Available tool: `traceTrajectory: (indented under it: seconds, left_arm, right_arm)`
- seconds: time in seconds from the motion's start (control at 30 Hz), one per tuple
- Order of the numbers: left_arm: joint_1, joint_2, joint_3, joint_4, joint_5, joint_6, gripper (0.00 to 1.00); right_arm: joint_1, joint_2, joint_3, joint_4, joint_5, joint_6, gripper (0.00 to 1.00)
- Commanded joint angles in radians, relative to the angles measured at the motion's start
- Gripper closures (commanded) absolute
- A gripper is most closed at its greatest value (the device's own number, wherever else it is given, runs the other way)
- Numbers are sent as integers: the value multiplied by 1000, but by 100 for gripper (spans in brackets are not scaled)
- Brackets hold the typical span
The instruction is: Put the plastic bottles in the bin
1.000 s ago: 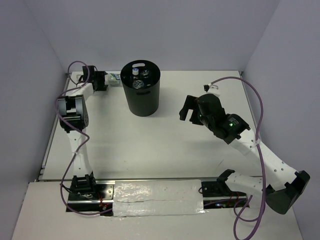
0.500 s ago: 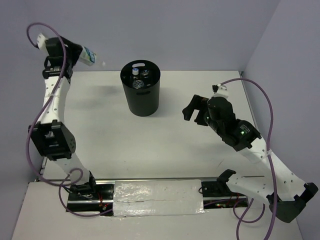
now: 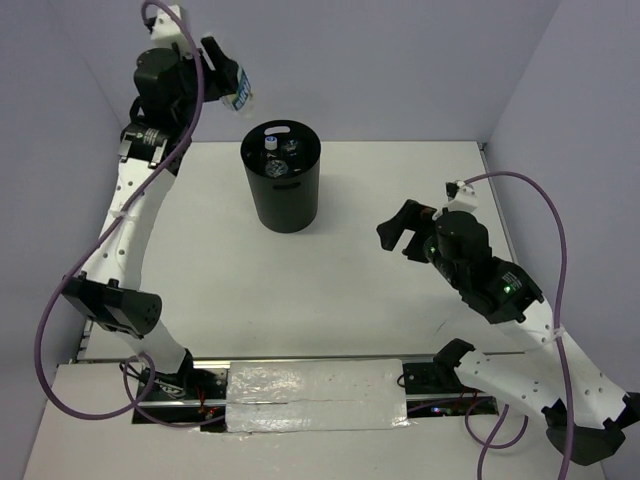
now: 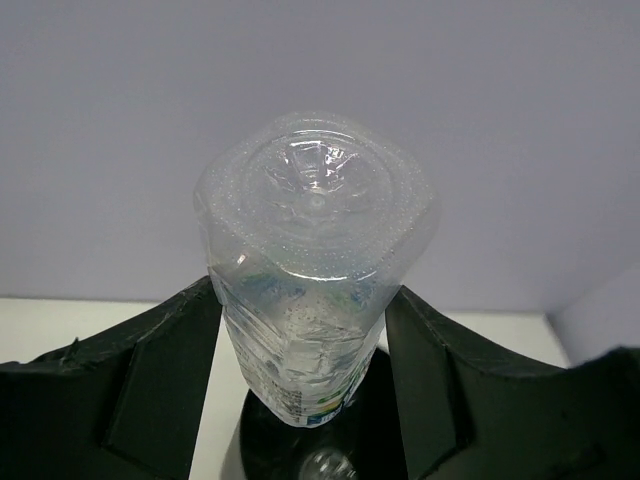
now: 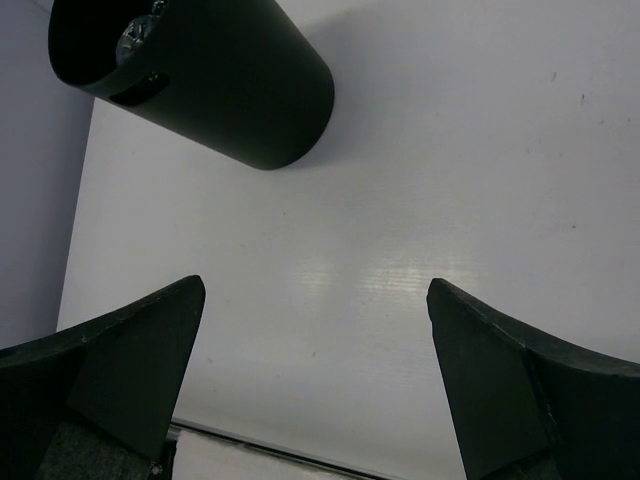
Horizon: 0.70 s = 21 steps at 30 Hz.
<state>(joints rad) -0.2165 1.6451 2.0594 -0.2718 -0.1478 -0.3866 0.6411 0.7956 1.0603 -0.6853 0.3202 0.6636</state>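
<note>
My left gripper swings toward the right in the top view next, lowers over the opening (image 4: 328,440) and releases the bottle, since the bottle still hangs beside the bin's opening (image 4: 400,440).
My left gripper (image 3: 228,80) is raised high at the back left and is shut on a clear crinkled plastic bottle (image 3: 241,91) with a teal-white label. In the left wrist view the bottle (image 4: 312,290) stands between the jaws, base toward the camera, with the bin's dark mouth (image 4: 400,440) below it. The black bin (image 3: 283,178) stands at the back middle of the table, just right of and below the held bottle. Several clear bottles (image 3: 276,152) lie inside it. My right gripper (image 3: 398,228) is open and empty, right of the bin, which also shows in the right wrist view (image 5: 200,75).
The white table (image 3: 300,280) is bounded by grey walls at the back and sides. A strip of silver tape (image 3: 315,395) lies on the front rail between the arm bases. A purple cable (image 3: 530,220) loops over the right arm.
My left arm has lifted the bottle from the table's back left corner and swung it up and right toward the bin's mouth. My right arm has drawn back to the right.
</note>
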Motion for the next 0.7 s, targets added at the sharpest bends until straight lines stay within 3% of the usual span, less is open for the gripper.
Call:
traceTrajectory:
  seconds: [0.0,0.17,0.67]
  left_arm:
    - [-27,-41,-68,32,30,120,30]
    - [-116,-62,-148,59,-10,179,30]
    - [-221,-48,-304,100,-47,239,29]
  right_arm:
    - [2,-33,-17,-23,28,21,0]
    - [0,-41,-26,-20,20,30,0]
    - [2,-32,-43,-6,10,42,0]
